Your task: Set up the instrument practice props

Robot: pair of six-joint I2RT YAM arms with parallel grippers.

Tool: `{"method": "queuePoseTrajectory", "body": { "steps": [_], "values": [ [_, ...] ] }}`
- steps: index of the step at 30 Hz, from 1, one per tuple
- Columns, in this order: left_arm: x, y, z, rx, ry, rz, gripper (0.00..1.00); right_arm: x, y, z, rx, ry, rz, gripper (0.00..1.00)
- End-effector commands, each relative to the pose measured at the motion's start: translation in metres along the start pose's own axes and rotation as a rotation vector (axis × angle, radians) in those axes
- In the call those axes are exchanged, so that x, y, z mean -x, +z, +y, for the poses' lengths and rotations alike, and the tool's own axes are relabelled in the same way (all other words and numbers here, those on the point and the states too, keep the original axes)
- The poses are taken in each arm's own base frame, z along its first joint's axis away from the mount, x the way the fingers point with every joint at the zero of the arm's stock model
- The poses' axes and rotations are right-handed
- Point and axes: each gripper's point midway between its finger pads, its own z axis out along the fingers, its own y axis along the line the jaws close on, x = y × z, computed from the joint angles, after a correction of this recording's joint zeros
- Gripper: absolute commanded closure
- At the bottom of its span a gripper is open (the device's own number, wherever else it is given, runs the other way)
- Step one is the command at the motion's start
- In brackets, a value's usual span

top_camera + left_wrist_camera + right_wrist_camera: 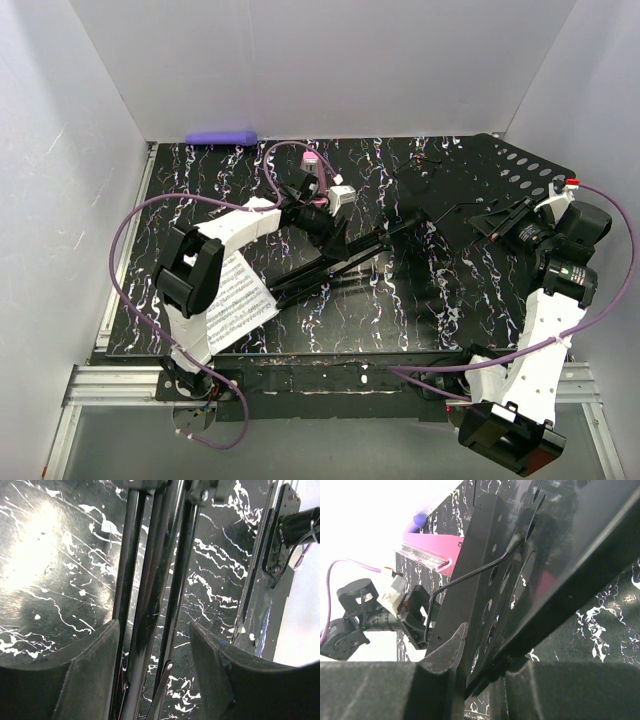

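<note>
My right gripper will next lift the desk's pinched edge high toward the leg tubes, stand the music stand upright, then release it, because it still slants low over the table.
The black music stand has its desk end raised off the marbled table, its perforated desk (500,165) at the back right and its folded legs (330,270) running left. My left gripper (330,232) straddles the leg tubes (150,605). It is open, with a gap between the tubes and its right finger (215,675). My right gripper (505,222) is shut on the desk's edge (485,555), which is pinched between its fingers (445,655). The pink metronome (312,160) stands at the back, just beyond my left wrist. One sheet-music page (235,300) lies partly under my left arm.
A purple cylinder (222,137) lies against the back wall at the left. White walls enclose the table on three sides. Purple cables (150,215) loop off both arms. The table's metal rail (110,385) runs along the near edge.
</note>
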Motion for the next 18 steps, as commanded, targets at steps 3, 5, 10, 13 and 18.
{"method": "queuePoseTrajectory", "body": {
  "steps": [3, 5, 10, 13, 18],
  "values": [
    [0.001, 0.002, -0.005, -0.02, 0.032, 0.024, 0.54, 0.038, -0.017, 0.056, 0.2, -0.433, -0.152, 0.99],
    [0.001, 0.002, -0.004, -0.015, 0.029, 0.026, 0.71, 0.037, -0.017, 0.056, 0.2, -0.432, -0.151, 0.99],
    [0.009, -0.003, -0.006, -0.001, 0.044, 0.009, 1.0, 0.036, -0.016, 0.055, 0.203, -0.432, -0.148, 0.99],
    [0.022, -0.01, -0.014, 0.008, 0.059, -0.023, 1.0, 0.034, -0.017, 0.056, 0.207, -0.438, -0.147, 0.99],
    [0.063, -0.036, -0.042, 0.056, 0.135, -0.14, 1.0, 0.046, -0.034, 0.076, 0.214, -0.534, -0.198, 0.99]
  ]
}}
